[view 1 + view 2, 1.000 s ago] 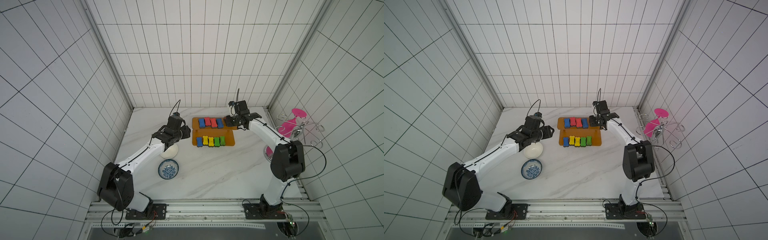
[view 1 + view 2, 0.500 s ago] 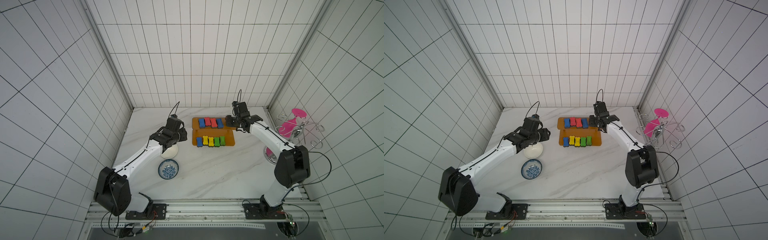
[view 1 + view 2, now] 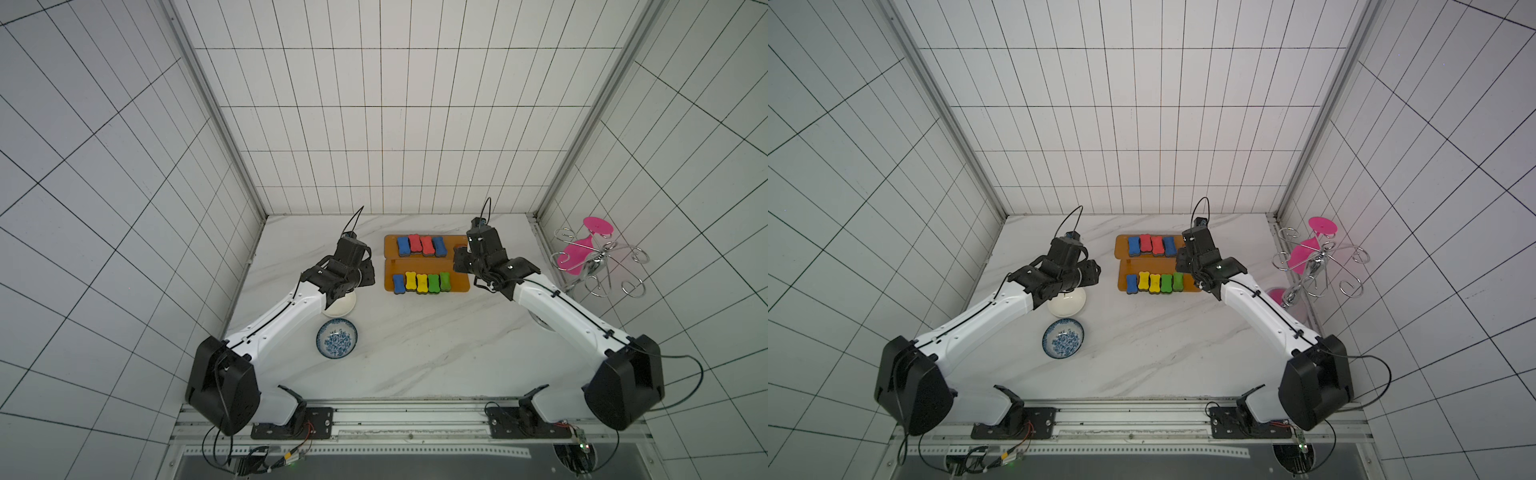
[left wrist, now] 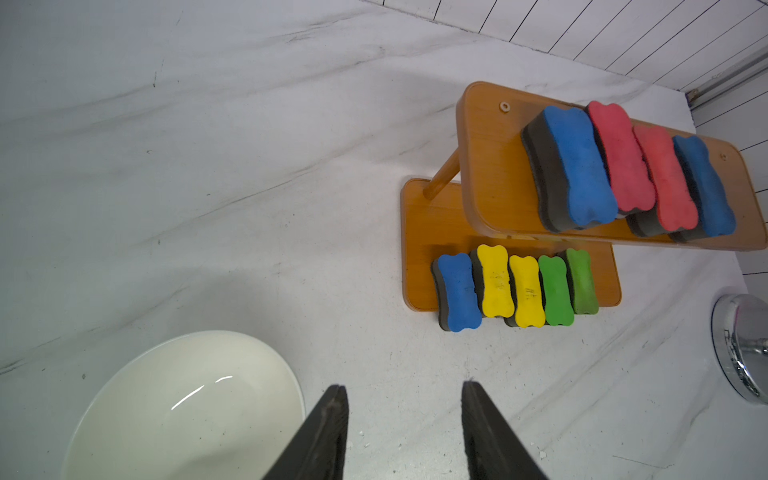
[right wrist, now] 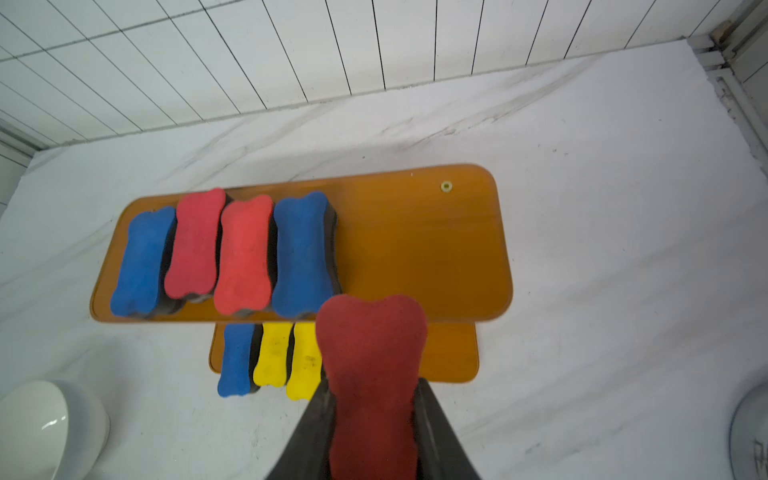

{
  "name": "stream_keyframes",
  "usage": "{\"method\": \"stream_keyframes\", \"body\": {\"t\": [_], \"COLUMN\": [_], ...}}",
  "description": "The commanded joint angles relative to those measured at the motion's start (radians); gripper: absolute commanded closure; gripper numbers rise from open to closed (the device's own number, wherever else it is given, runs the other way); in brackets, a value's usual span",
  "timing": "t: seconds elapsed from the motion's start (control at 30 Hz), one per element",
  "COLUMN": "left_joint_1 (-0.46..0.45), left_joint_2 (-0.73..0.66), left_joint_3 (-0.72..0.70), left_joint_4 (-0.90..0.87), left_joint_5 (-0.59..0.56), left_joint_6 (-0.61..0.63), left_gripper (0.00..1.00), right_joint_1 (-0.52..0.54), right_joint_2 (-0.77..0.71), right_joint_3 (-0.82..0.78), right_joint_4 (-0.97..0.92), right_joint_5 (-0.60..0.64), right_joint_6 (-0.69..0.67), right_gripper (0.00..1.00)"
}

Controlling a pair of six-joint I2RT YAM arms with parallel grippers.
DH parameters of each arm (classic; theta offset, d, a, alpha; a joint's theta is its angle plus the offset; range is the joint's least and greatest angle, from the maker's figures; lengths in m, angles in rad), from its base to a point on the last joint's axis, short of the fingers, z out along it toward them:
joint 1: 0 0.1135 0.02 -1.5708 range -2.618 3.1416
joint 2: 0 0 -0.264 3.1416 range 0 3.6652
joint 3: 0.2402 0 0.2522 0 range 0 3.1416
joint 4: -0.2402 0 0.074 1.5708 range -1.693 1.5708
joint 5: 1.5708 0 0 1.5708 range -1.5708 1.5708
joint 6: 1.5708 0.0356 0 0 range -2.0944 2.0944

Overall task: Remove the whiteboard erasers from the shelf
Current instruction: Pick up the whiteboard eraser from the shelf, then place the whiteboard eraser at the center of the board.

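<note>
I should pull my right gripper back from the shelf (image 3: 390, 246), lower it and release the red eraser at the table's bare near edge.
The orange two-tier shelf (image 3: 390, 246) (image 3: 1122, 245) (image 5: 415, 249) (image 4: 486, 166) stands at the back of the table. Its top board carries blue, red, red and blue whiteboard erasers (image 3: 420, 245) (image 5: 243, 253). The lower board holds one blue, two yellow (image 3: 410, 281) and two green ones (image 4: 555, 291). My right gripper (image 3: 460, 254) (image 5: 374, 384) hangs over the shelf's right end, shut on a red eraser (image 5: 370, 340). Left of the shelf, my left gripper (image 3: 366, 277) (image 4: 405, 390) is open and empty above the table.
A white bowl (image 3: 343, 308) (image 4: 187, 407) sits under my left wrist, with a blue-patterned bowl (image 3: 336, 337) in front of it. A chrome wire rack with pink discs (image 3: 598, 257) stands against the right wall.
My right arm has swung its elbow down and outward, and its gripper has drawn slightly toward the front with the red eraser. My left gripper has drifted a little.
</note>
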Motion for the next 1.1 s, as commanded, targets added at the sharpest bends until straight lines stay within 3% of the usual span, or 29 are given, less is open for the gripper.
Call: {"method": "stream_keyframes", "body": {"t": [0.0,0.23,0.47,0.7,0.87,1.07], "left_joint_1": [-0.003,-0.007,-0.008,-0.009,-0.012,-0.013], "left_joint_2": [-0.037,-0.056,-0.061,-0.053,-0.044,-0.032], "left_joint_3": [-0.017,-0.043,-0.057,-0.058,-0.059,-0.053], "left_joint_4": [-0.001,0.007,0.022,0.025,0.025,0.025], "left_joint_5": [-0.01,0.0,0.003,0.007,0.008,-0.001], "left_joint_6": [0.016,0.022,0.021,0.012,0.004,0.0], "left_gripper": [0.52,0.52,0.52,0.52,0.52,0.52], "right_joint_1": [0.06,0.224,0.412,0.584,0.706,0.776], "right_joint_2": [-0.097,-0.236,-0.347,-0.443,-0.427,-0.405], "right_joint_3": [-0.136,-0.421,-0.589,-0.702,-0.719,-0.723], "right_joint_4": [-0.034,-0.091,-0.168,-0.212,-0.283,-0.302], "right_joint_5": [0.074,0.083,0.121,0.157,0.196,0.194], "right_joint_6": [0.102,0.285,0.49,0.662,0.768,0.815], "right_gripper": [0.79,0.79,0.79,0.79,0.79,0.77]}}
